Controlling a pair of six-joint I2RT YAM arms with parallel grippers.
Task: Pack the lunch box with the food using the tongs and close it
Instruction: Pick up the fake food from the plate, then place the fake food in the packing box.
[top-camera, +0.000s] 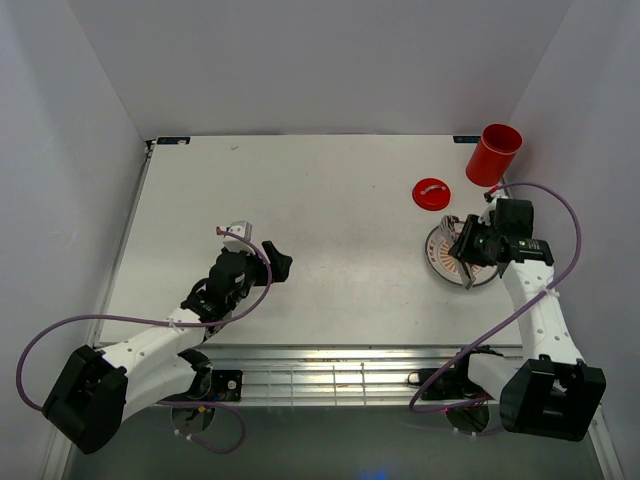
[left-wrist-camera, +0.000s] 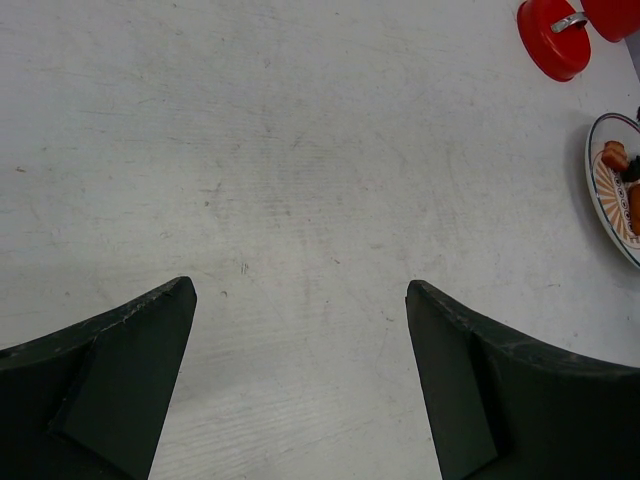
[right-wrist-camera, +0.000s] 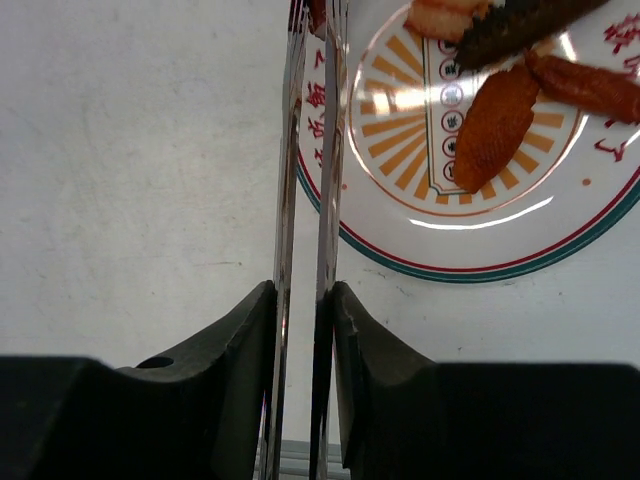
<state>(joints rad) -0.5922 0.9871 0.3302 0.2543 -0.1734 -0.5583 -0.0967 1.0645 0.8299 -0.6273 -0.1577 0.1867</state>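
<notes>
The reddish bit between the tongs needs to get over the open red lunch box (top-camera: 494, 152), so my right gripper needs to lift off the plate first and then swing outward.
My right gripper (right-wrist-camera: 303, 288) is shut on the silver tongs (right-wrist-camera: 286, 180). It presses the two arms nearly parallel, with a narrow gap left between them. The arms run over the left rim of the orange-patterned plate (right-wrist-camera: 480, 255) and out of the top of the right wrist view, so the tips are hidden. A reddish bit shows between them there. Several brown and reddish food pieces (right-wrist-camera: 497, 125) lie on the plate. The red lunch box (top-camera: 494, 152) stands upright at the far right, its lid (top-camera: 431, 193) flat on the table beside it. My left gripper (top-camera: 262, 246) hovers open over bare table at centre-left.
In the top view the right gripper (top-camera: 468, 245) sits over the plate (top-camera: 436, 262), near the right wall. The left wrist view shows the lid (left-wrist-camera: 552, 38), the lunch box (left-wrist-camera: 612, 15) and the plate's edge (left-wrist-camera: 600, 195) far to its right. A metal rail runs along the near table edge.
</notes>
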